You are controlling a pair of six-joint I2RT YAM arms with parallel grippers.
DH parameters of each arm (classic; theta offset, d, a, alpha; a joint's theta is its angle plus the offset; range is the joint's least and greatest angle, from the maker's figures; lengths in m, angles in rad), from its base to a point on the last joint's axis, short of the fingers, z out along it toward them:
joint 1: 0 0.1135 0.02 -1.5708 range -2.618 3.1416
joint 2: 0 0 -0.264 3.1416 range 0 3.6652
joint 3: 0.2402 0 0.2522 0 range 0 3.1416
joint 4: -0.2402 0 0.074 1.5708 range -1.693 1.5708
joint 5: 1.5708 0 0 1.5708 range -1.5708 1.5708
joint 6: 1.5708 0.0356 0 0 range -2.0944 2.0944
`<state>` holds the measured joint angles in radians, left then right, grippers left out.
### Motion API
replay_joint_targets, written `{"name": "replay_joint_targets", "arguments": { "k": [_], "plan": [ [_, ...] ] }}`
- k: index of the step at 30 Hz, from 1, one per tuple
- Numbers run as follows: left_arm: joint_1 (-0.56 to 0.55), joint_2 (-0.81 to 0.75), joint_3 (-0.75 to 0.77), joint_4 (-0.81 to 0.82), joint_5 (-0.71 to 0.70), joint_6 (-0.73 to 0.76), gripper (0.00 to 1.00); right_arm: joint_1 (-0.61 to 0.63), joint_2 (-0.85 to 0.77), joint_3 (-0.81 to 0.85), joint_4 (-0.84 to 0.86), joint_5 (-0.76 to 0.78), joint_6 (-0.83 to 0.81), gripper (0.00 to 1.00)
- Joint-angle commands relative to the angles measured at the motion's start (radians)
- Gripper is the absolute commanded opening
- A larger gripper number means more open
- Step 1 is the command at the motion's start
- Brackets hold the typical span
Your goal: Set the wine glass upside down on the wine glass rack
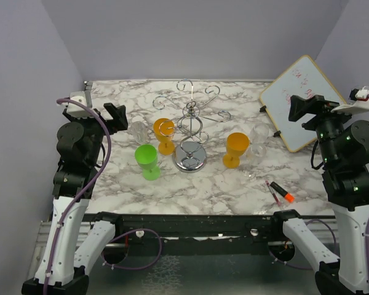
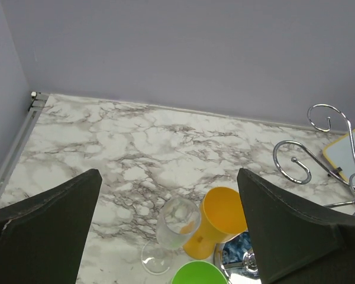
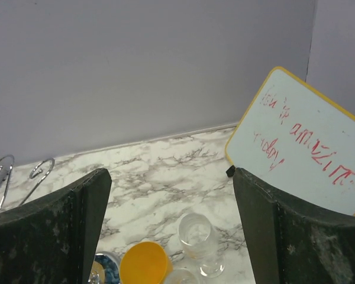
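Note:
Next, my right gripper tips downward and lowers toward the rack (image 1: pixel 191 120) onto the nearer clear glass's free rim edge (image 1: pixel 264 148), since the orange glass crowds its other side.
The chrome wine glass rack (image 1: pixel 191 120) stands mid-table on its round shiny base (image 1: pixel 190 155); its hooks are bare. A clear wine glass (image 1: pixel 137 130) stands upright left of it, beside an orange glass (image 1: pixel 165 135) and a green glass (image 1: pixel 147 161). My left gripper (image 1: pixel 115 117) is open and empty, raised just left of that clear glass, which shows below the jaws in the left wrist view (image 2: pixel 176 225). Two more clear glasses (image 1: pixel 259 134) stand right of the rack by a second orange glass (image 1: pixel 237 149). My right gripper (image 1: pixel 301 107) is open, raised in front of the whiteboard.
A yellow-framed whiteboard (image 1: pixel 301 101) leans at the back right and also shows in the right wrist view (image 3: pixel 302 148). An orange marker (image 1: pixel 283 192) and a thin pen (image 1: pixel 272 192) lie at the front right. Walls close in on the left, back and right.

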<state>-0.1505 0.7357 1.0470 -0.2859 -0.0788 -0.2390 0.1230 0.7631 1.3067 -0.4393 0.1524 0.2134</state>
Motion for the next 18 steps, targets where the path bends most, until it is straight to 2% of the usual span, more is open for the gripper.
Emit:
{"name": "replay_joint_targets", "arguments": {
  "k": [1,7,11,18],
  "plan": [
    [0.005,-0.017,-0.021,0.019,0.041,-0.021,0.99,0.003,-0.006,-0.023,-0.077,-0.01,0.031,0.91],
    [0.005,-0.021,-0.072,0.045,0.107,-0.049,0.99,0.003,-0.003,-0.041,-0.176,-0.141,0.05,0.91],
    [0.005,-0.026,-0.108,0.053,0.152,-0.069,0.99,0.003,0.028,-0.06,-0.302,-0.146,0.096,0.9],
    [0.003,-0.007,-0.133,0.09,0.185,-0.092,0.99,0.003,0.087,-0.121,-0.445,-0.198,0.147,0.83]
  ]
}}
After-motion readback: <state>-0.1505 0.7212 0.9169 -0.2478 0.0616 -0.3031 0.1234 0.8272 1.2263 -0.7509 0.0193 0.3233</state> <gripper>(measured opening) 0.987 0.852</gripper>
